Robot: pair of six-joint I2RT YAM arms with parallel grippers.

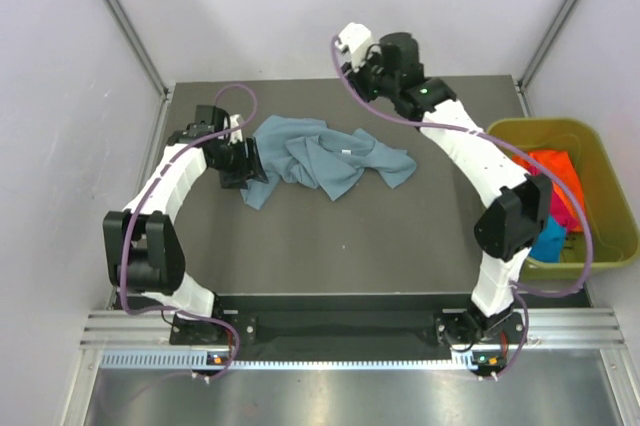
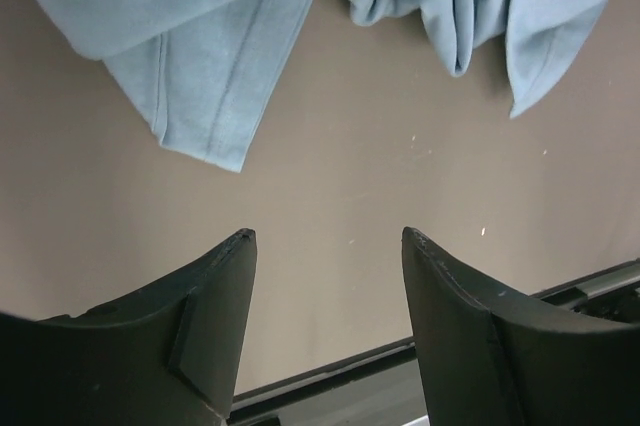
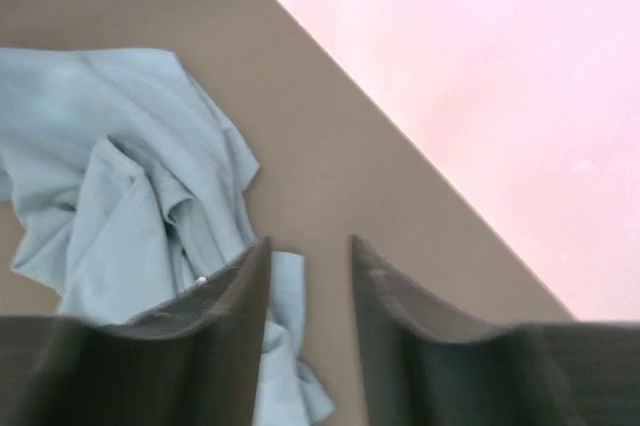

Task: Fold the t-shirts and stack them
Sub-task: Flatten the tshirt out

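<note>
The shirt's near fold juts onto the table by the white tag and ends in that pointed tip (image 1: 334, 197), so my right gripper will go down next, back onto it.
The large grey-blue t-shirt (image 1: 320, 158) lies crumpled at the back middle of the dark table, its small white neck tag showing. My left gripper (image 1: 250, 168) is open and empty, low over the table at the shirt's left edge. In the left wrist view a hemmed part of the shirt (image 2: 215, 76) lies just beyond the gripper (image 2: 328, 236). My right gripper (image 1: 356, 56) is open and empty, raised over the table's back edge. In the right wrist view the shirt (image 3: 130, 186) lies below and left of the gripper (image 3: 308, 241). Orange (image 1: 550, 171), magenta (image 1: 565, 208) and turquoise (image 1: 548, 241) shirts lie in a bin.
An olive-green bin (image 1: 600, 146) stands on the table's right end beside the right arm. Pale walls close in the table at the back and sides. A metal rail (image 1: 340, 331) carrying both arm bases runs along the near edge.
</note>
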